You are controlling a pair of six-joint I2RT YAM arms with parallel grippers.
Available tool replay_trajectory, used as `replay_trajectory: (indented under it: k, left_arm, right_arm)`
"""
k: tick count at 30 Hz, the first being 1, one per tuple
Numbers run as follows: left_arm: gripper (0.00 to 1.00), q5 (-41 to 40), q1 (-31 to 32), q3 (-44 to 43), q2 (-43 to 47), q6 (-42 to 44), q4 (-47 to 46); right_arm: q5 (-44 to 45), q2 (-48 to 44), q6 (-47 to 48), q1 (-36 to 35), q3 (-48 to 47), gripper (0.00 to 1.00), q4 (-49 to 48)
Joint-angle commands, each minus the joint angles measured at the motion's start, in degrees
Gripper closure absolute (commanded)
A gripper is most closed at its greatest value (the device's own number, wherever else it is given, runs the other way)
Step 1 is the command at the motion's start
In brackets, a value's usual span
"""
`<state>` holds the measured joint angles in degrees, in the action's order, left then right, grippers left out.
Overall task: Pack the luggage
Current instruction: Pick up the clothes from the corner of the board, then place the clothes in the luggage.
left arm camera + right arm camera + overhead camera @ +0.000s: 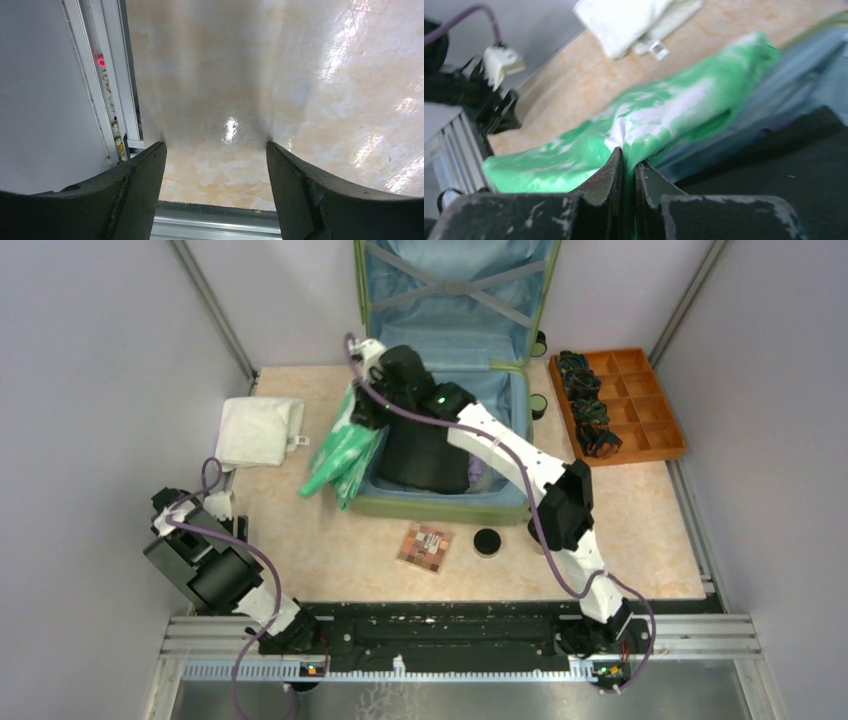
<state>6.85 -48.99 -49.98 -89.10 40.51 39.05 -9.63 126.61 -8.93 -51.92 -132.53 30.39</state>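
My right gripper needs to carry the cloth over the black garment (425,455) (774,167) and release it, since that garment lies to the gripper's right in the top view.
The light-green luggage (440,506) lies open at the table's back, its blue-lined lid (455,285) upright with crossed straps. A black garment (425,455) lies inside it. A green-and-white cloth (345,455) hangs in the air from my right gripper, over the luggage's left rim. My right gripper (362,412) is shut on this cloth at that rim; the wrist view shows the cloth (644,125) pinched between the jaws (629,162). My left gripper (218,502) is open and empty, low over bare table (215,145) at the near left.
A folded white towel (260,430) lies at the left back. A patterned square pad (425,547) and a black round disc (487,541) lie in front of the luggage. An orange compartment tray (640,400) with dark coiled items stands at the right.
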Motion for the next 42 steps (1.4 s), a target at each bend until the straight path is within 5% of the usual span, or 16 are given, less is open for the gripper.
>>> replay_trajectory:
  k: [1,9,15,20,26,32,34,42]
  left_arm:
    - [0.21,1.8,-0.3,1.1,0.5,0.0,-1.2]
    - [0.21,2.3,-0.3,1.6,0.3,0.3,-1.8]
    - [0.22,2.5,-0.2,2.4,-0.9,0.5,-2.5]
    - [0.22,3.2,-0.2,2.0,-0.7,0.6,-1.9]
    - [0.21,3.0,-0.3,2.6,1.3,2.2,-1.5]
    - [0.21,3.5,-0.2,1.6,1.0,2.8,-0.4]
    - [0.21,3.7,-0.3,1.3,0.8,2.9,-0.2]
    - [0.21,7.8,0.2,1.1,3.5,5.8,5.0]
  right_arm:
    - [-1.7,-9.7,-6.3,10.0,-2.2,1.0,-10.3]
    - [3.0,-24.1,-14.6,19.7,24.2,1.0,-27.0]
    - [4.7,-31.1,-21.4,20.2,46.4,1.0,-34.7]
    - [-1.6,-24.2,-23.9,18.1,48.6,1.0,-33.3]
    - [1.8,-16.2,-23.3,16.7,44.8,0.99,-22.2]
    - [7.1,-24.2,-25.1,16.9,53.7,0.19,-19.0]
    - [7.5,-25.9,-24.5,17.2,53.3,0.02,-15.9]
    - [13.6,-31.5,-19.5,21.4,46.6,0.01,-4.5]
